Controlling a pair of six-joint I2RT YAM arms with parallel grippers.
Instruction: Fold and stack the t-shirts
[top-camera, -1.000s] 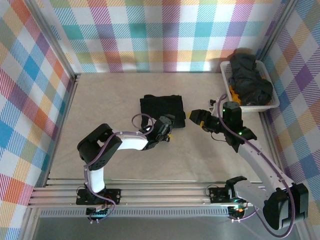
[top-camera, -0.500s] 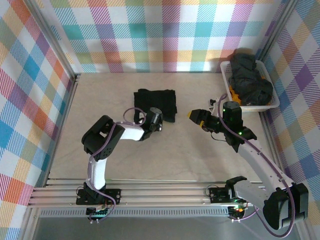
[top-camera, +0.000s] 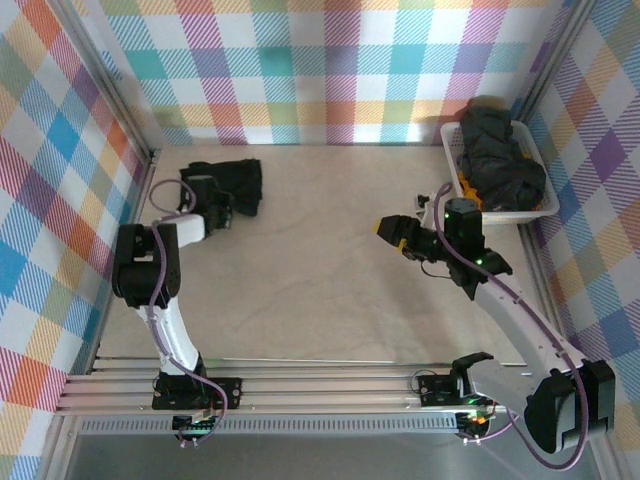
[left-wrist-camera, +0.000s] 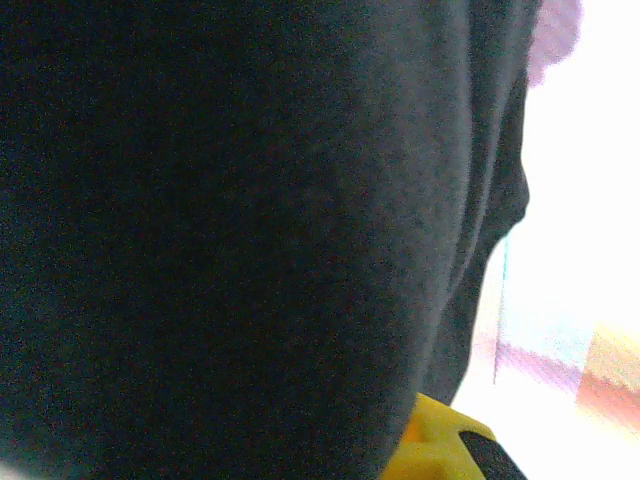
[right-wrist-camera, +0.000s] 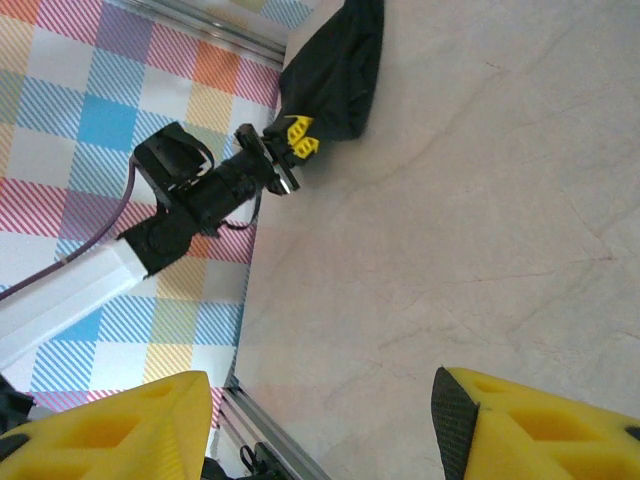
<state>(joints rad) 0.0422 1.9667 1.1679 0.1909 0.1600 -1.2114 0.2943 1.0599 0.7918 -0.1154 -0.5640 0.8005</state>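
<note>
A bare part of the table separates the t-shirt from the walls at the table's far left corner, so the left gripper will next move the pinched t-shirt outward into that corner and release it.
One folded black t-shirt (top-camera: 240, 180) lies just short of the table's far left corner. My left gripper (top-camera: 220, 203) is shut on its near edge. The right wrist view shows the yellow fingertips (right-wrist-camera: 297, 140) pinching that t-shirt (right-wrist-camera: 335, 70). Up close, the black cloth (left-wrist-camera: 230, 230) hides most of the left gripper, with one yellow finger (left-wrist-camera: 440, 450) showing beneath it. More black t-shirts (top-camera: 500, 155) are heaped in the white basket (top-camera: 450, 135) at the back right. My right gripper (top-camera: 392, 232) hovers open over bare table near the basket. Nothing sits between its yellow fingers (right-wrist-camera: 110, 420).
A small orange item (top-camera: 467, 190) lies in the basket's near left corner. Plaid walls with metal posts (top-camera: 150, 160) close in the table on three sides. An aluminium rail (top-camera: 320, 385) runs along the near edge.
My left gripper has shut on the folded t-shirt and dragged it from the middle of the table toward the far left corner. The right arm has barely moved.
</note>
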